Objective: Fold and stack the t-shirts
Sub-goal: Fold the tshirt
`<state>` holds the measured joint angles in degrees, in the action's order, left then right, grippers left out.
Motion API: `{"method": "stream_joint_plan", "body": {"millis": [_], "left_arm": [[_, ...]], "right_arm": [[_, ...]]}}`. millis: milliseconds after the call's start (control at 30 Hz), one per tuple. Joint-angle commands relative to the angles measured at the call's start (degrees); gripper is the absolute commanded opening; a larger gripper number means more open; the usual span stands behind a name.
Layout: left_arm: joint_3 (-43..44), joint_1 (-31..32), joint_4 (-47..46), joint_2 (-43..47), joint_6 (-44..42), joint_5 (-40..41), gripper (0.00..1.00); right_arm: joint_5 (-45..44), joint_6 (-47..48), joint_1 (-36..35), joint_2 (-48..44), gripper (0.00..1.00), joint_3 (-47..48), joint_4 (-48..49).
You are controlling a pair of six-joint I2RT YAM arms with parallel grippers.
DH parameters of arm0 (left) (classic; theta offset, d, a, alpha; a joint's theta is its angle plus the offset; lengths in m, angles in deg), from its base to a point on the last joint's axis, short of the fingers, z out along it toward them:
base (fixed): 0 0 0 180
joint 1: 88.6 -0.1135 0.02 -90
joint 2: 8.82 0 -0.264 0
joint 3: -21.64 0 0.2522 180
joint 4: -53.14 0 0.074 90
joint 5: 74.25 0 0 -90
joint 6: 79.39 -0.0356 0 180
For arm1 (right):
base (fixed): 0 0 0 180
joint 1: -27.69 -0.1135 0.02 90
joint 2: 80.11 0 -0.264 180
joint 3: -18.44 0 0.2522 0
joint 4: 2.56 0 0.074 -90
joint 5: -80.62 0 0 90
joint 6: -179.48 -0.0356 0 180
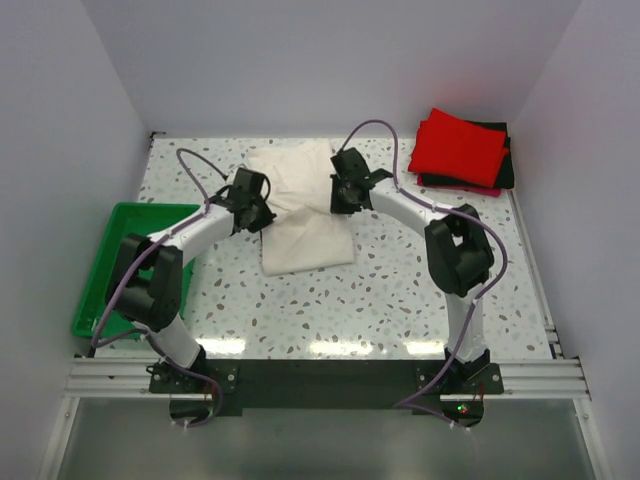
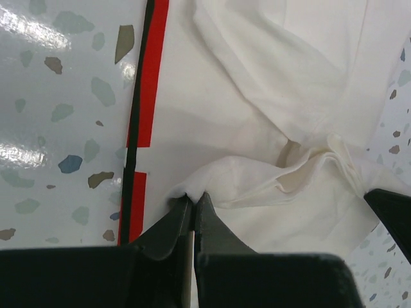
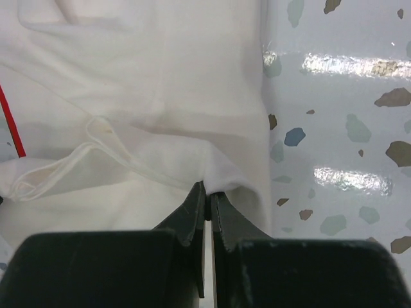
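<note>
The far part of the shirt is still uncovered, so the robot's left gripper next needs to carry the pinched fold outward and down toward the table, then let go of the fold.
A cream-white t-shirt (image 1: 300, 210) lies partly folded on the speckled table, between both arms. My left gripper (image 1: 255, 205) pinches its left edge; in the left wrist view the shut gripper (image 2: 194, 197) holds a fold of white cloth (image 2: 257, 115) beside the red edge stripe (image 2: 151, 70). My right gripper (image 1: 345, 190) is shut on the shirt's right edge, and the right wrist view shows the gripper (image 3: 209, 189) nipping the cloth (image 3: 148, 96). A folded red t-shirt (image 1: 460, 147) rests on a black one (image 1: 508, 165) at the back right.
A green plastic tray (image 1: 105, 265) sits at the table's left edge. White walls close in the back and both sides. Bare speckled tabletop (image 1: 400, 300) lies in front of the shirt.
</note>
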<state>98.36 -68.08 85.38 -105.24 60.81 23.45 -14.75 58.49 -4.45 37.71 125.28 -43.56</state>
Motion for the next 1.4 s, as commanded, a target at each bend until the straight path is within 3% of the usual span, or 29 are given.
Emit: {"method": "stream_joint_plan", "body": {"millis": [0, 267, 333, 367, 400, 500, 667, 767, 933, 1067, 1367], "left_arm": [[3.2, -2.0, -2.2, -0.4, 0.3, 0.9, 0.00], [4.3, -4.5, -6.4, -4.6, -1.4, -1.5, 0.00], [5.4, -5.7, -7.0, -6.2, -3.3, -4.1, 0.01], [5.9, -6.0, -7.2, -6.7, -3.8, -4.9, 0.07], [6.1, -6.9, -7.8, -6.8, -4.6, -6.5, 0.26], [6.3, -8.3, -10.3, -5.1, -6.6, -9.8, 0.55], [3.2, -8.4, -10.7, 1.2, -6.2, -8.4, 0.60], [0.9, -7.3, -12.3, 3.4, -4.8, -8.8, 0.53], [3.0, -3.2, -11.7, -0.5, -4.9, -9.4, 0.25], [7.0, -2.4, -11.8, -5.8, -4.9, -10.4, 0.05], [14.1, -5.0, -10.5, -18.1, -6.4, -11.6, 0.00]], "right_arm": [[1.9, 1.5, 1.1, 1.0, 0.00, 3.9, 2.3], [5.2, 1.6, 3.0, 6.3, 0.02, 9.2, 2.3], [5.3, 1.6, 3.3, 6.6, 0.14, 10.0, 1.8], [5.3, 1.7, 3.7, 6.5, 0.21, 10.2, 1.7], [5.2, 1.8, 3.8, 6.2, 0.33, 10.3, 1.5], [5.2, 2.1, 5.0, 4.0, 0.51, 9.8, 1.0], [5.2, 2.4, 5.2, -1.4, 0.57, 4.7, 2.7], [7.1, 1.5, 3.8, -3.6, 0.56, 1.1, 4.9], [8.6, 1.8, 0.2, -2.7, 0.50, 0.2, 7.2], [10.8, 2.5, -0.6, 2.7, 0.44, 4.6, 6.3], [15.1, 3.5, 5.0, 14.5, 0.41, 15.5, 2.2]]}}
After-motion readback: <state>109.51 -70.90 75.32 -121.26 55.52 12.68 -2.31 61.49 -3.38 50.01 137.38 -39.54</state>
